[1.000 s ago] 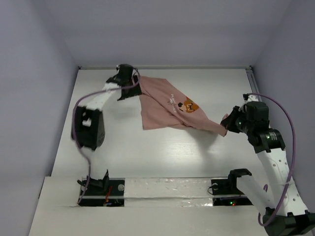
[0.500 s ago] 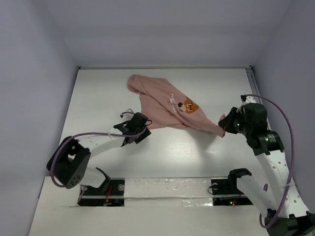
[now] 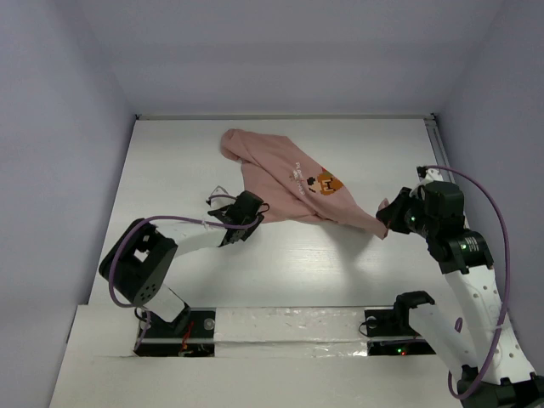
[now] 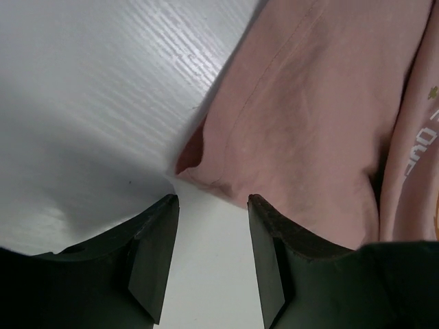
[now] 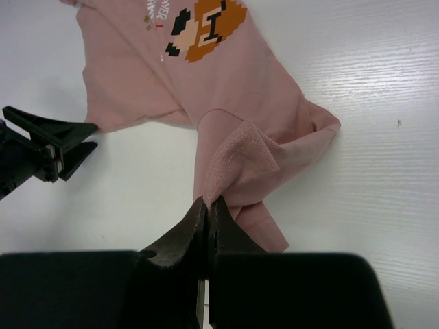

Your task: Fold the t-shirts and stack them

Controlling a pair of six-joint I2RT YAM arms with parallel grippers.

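Observation:
The right gripper goes back toward the metal bar and left in the top view next, releasing the t-shirt's bunched fold where the table is bare (image 3: 334, 247).
The dusty-pink t-shirt (image 3: 285, 174) lies crumpled on the white table, its orange-and-brown pixel graphic (image 3: 326, 183) facing up. My right gripper (image 3: 387, 212) is shut on a pinched fold of the shirt's right end; in the right wrist view the jaws (image 5: 208, 205) clamp the cloth of the t-shirt (image 5: 206, 75). My left gripper (image 3: 252, 211) is open and low at the shirt's lower left corner. In the left wrist view its fingers (image 4: 154, 240) straddle bare table just short of the t-shirt corner (image 4: 199, 157).
The white table (image 3: 280, 263) is walled by grey panels on three sides. A metal rail (image 3: 280, 327) with the arm bases runs along the near edge. The left arm's black elbow (image 3: 136, 268) sits at the near left.
My left arm has let go of the shirt's far left end, swung down to the near side and now sits open at the lower left corner. My right gripper barely moved.

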